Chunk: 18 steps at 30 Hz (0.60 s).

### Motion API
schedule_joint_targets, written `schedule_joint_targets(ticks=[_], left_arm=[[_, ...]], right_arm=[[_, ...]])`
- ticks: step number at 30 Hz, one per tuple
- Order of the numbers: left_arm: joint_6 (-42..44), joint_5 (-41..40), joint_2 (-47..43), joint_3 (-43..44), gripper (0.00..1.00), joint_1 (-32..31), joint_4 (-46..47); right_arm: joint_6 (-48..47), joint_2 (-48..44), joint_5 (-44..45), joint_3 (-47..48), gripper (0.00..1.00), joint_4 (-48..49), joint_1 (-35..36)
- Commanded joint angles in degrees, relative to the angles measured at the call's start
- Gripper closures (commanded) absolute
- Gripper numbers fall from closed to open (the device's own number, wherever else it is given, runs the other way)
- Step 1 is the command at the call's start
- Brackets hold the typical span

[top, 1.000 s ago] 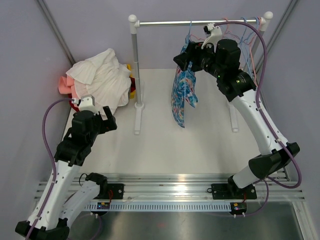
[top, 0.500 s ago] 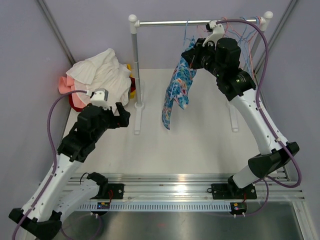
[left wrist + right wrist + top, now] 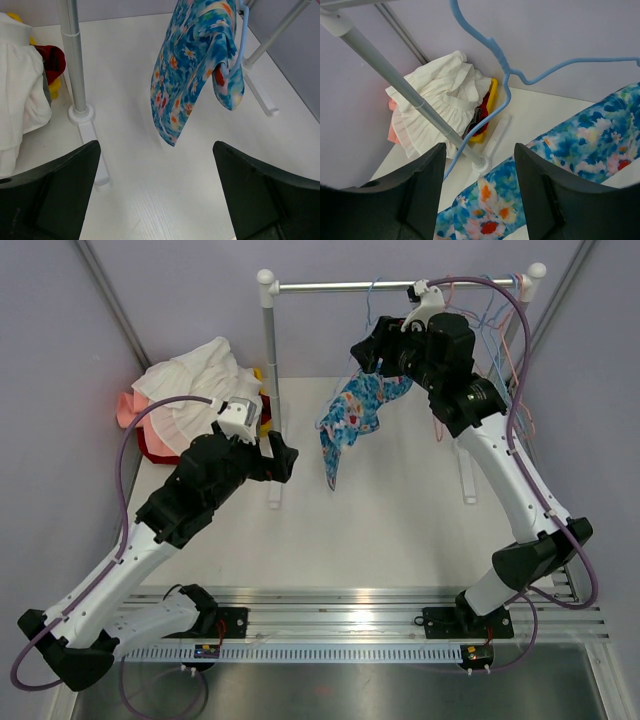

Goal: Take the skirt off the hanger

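The right gripper shifts to the left in the top view next, with open fingers around the hanger's sloping arm, since the arm's bare wire still stands ahead.
The blue floral skirt (image 3: pixel 352 415) hangs bunched and slanting to the left under the rail, draped over one arm of a light blue hanger (image 3: pixel 243 35). My right gripper (image 3: pixel 365 352) is up by the rail just above the skirt. In the right wrist view its fingers stand apart, the right gripper (image 3: pixel 480 147) is open, the hanger (image 3: pixel 506 75) rises ahead of it and the skirt (image 3: pixel 580 145) lies below. My left gripper (image 3: pixel 283 458) is open and raised, left of the skirt. In the left wrist view the left gripper (image 3: pixel 156 145) faces the skirt's (image 3: pixel 190 65) hanging tip, apart from it.
A metal clothes rack (image 3: pixel 400 285) spans the back, its left post (image 3: pixel 271 370) and foot (image 3: pixel 82 112) close to my left gripper. A pile of white and red clothes (image 3: pixel 195 390) lies at the back left. More thin hangers (image 3: pixel 500 310) hang at the rail's right end.
The left arm has reached forward and right towards the skirt. The right gripper has shifted slightly left by the rail, and the skirt has swung up and leftwards.
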Motion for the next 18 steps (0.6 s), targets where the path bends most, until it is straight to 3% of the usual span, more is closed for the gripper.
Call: schedule_joint_targets(ticks=[1,15,16,18], left_arm=[[1.0,-2.0,-0.8,-0.5,0.01,-0.7,3.7],[-0.2,-1.2,-0.7,-4.3,0.01,-1.8,6.6],[-0.4,-1.0,-0.6,-4.6,0.01,-2.0,6.8],[-0.6,-1.2,-0.2,-4.7,0.01,-2.4,7.2]], right_arm=[[1.6,1.9,-0.6,1.9,0.35,2.7,0.6],[4.8,9.0,0.0,7.3,0.37,5.7,4.4],[4.9,9.1,0.0,7.5,0.39,5.9,4.5],[5.0,9.4,0.6,8.6,0.61,5.7,5.2]])
